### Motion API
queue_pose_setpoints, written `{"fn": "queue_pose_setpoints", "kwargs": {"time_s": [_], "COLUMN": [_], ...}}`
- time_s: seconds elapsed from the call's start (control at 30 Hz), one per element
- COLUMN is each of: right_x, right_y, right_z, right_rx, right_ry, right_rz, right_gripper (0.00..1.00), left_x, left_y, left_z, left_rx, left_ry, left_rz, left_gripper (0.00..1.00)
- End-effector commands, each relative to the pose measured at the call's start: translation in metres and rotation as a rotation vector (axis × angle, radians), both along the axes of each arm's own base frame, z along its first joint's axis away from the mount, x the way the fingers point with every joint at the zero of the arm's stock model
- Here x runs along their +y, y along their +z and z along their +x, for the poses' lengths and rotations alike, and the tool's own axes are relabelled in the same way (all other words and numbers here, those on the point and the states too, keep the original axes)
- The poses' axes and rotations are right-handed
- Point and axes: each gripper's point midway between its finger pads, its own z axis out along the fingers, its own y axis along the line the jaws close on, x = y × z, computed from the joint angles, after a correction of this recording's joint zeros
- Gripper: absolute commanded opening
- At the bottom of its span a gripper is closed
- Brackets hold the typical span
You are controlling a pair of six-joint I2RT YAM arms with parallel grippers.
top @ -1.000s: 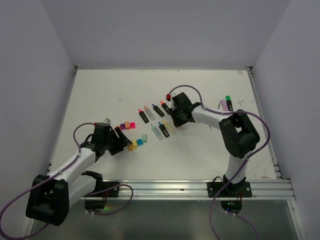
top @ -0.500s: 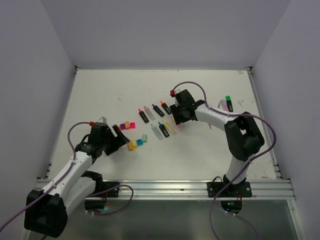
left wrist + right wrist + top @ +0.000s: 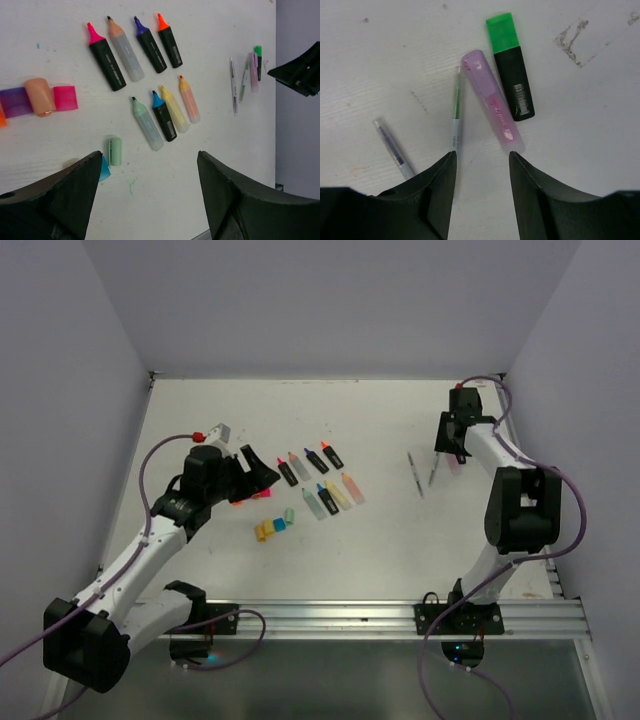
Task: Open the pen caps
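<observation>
The pastel purple highlighter's cap is still on and lies to my left gripper's right in the top view. I will move over the uncapped highlighters toward it and close.
Loose pen caps lie left of centre: purple [image 3: 15, 102], peach [image 3: 40, 96], pink [image 3: 66, 97], pale green [image 3: 115, 151] and blue [image 3: 104, 169], with a yellow one [image 3: 264, 530] in the top view. Two rows of uncapped highlighters [image 3: 150, 45] lie beyond them. My left gripper [image 3: 149, 160] hangs open and empty above the caps, over the pink ones [image 3: 262, 494] in the top view. At the far right a green cap [image 3: 502, 31] sits on a black highlighter, beside a capped pastel purple highlighter [image 3: 492, 107]. My right gripper [image 3: 481, 155] is open just above that one's base.
Two thin grey pens [image 3: 456, 115] [image 3: 394, 147] lie just left of the capped highlighters, also seen in the top view [image 3: 414, 473]. The right wall and table edge run close behind the right arm [image 3: 470, 435]. White walls enclose the table on three sides.
The right arm swung from the central highlighter rows to the far right over the capped pair. The left gripper rose and moved back from the yellow caps toward the pink ones. Both opened wider.
</observation>
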Motion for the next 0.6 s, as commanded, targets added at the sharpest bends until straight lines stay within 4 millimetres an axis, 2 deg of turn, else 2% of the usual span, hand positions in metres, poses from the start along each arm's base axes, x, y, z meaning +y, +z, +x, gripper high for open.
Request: {"fn": "queue_pose_setpoints", "kwargs": {"time_s": [0.0,0.13,0.27,0.3,0.57], "right_x": [-0.014,-0.015,-0.014,-0.027,-0.031], "right_y": [-0.001,-0.008,-0.023,-0.023,-0.040], "right_z": [0.007,0.012,0.014,0.015,0.020], "right_rx": [0.011,0.021,0.049,0.047,0.075], "right_ry": [-0.025,-0.018,-0.014,-0.045,-0.039], "right_rz": [-0.019,-0.020,-0.018,-0.016,-0.016], "right_gripper": [0.49,0.49,0.48,0.48,0.47], "left_x": [-0.031,-0.046,-0.050,-0.050,-0.054], "left_y": [0.022,0.009,0.005,0.005,0.002], "left_z": [0.008,0.012,0.016,0.016,0.024], "left_rx": [-0.076,-0.039,-0.044,-0.043,-0.039], "left_ry": [-0.119,-0.179,-0.192,-0.195,-0.213], "left_rz": [-0.020,-0.003,-0.001,-0.001,0.015], "left_gripper": [0.79,0.78,0.78,0.78,0.78]}}
